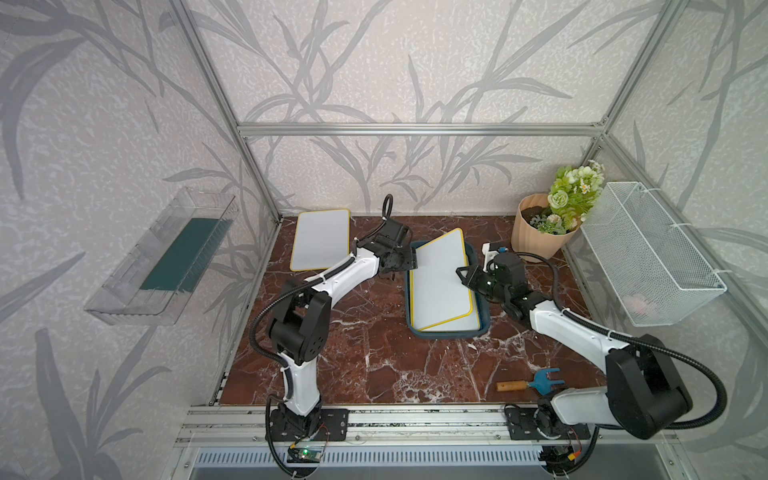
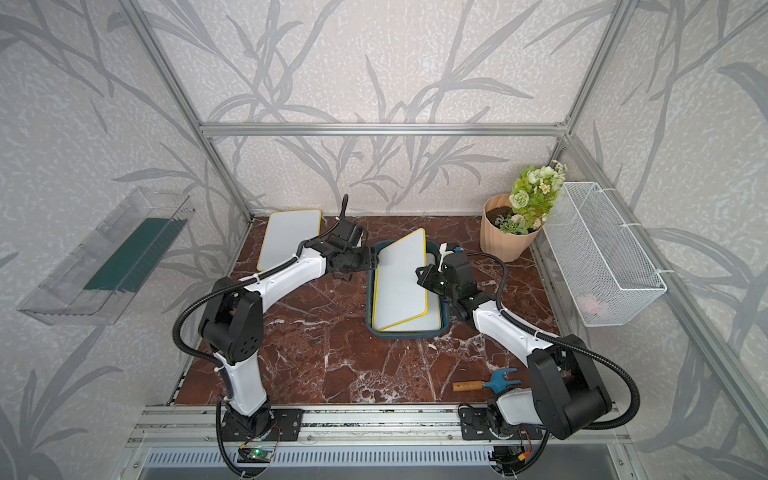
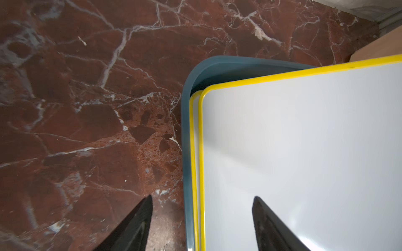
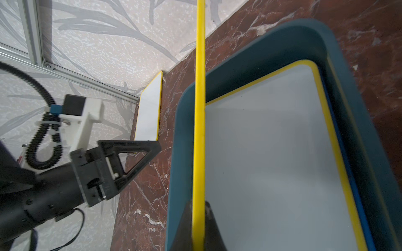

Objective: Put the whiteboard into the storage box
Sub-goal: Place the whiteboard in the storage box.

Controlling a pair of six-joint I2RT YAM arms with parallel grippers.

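Note:
I should next use my right gripper to bring the raised edge of the yellow-rimmed whiteboard down toward the whiteboard lying in the storage box (image 4: 272, 154) and let go of it. Its opposite edge is already inside the storage box's side.
The storage box (image 1: 449, 333), a shallow teal tray, sits mid-table with one whiteboard (image 1: 461, 324) lying flat inside it. A second yellow-rimmed whiteboard (image 1: 440, 270) slants above it, its right side raised and its left edge low by the box's left wall. My right gripper (image 1: 462, 274) is shut on that raised edge; the right wrist view shows the yellow rim (image 4: 200, 87) pinched between the fingertips of the gripper (image 4: 198, 203). My left gripper (image 1: 409, 262) is open at the box's left wall (image 3: 186, 130), straddling the board's edge (image 3: 202, 197) without touching it.
A third whiteboard (image 1: 320, 239) lies flat at the back left of the marble table. A flower pot (image 1: 540, 232) stands at the back right beside a white wire basket (image 1: 652, 257). A blue hand fork (image 1: 532, 382) lies front right. A clear bin (image 1: 166, 257) hangs on the left wall.

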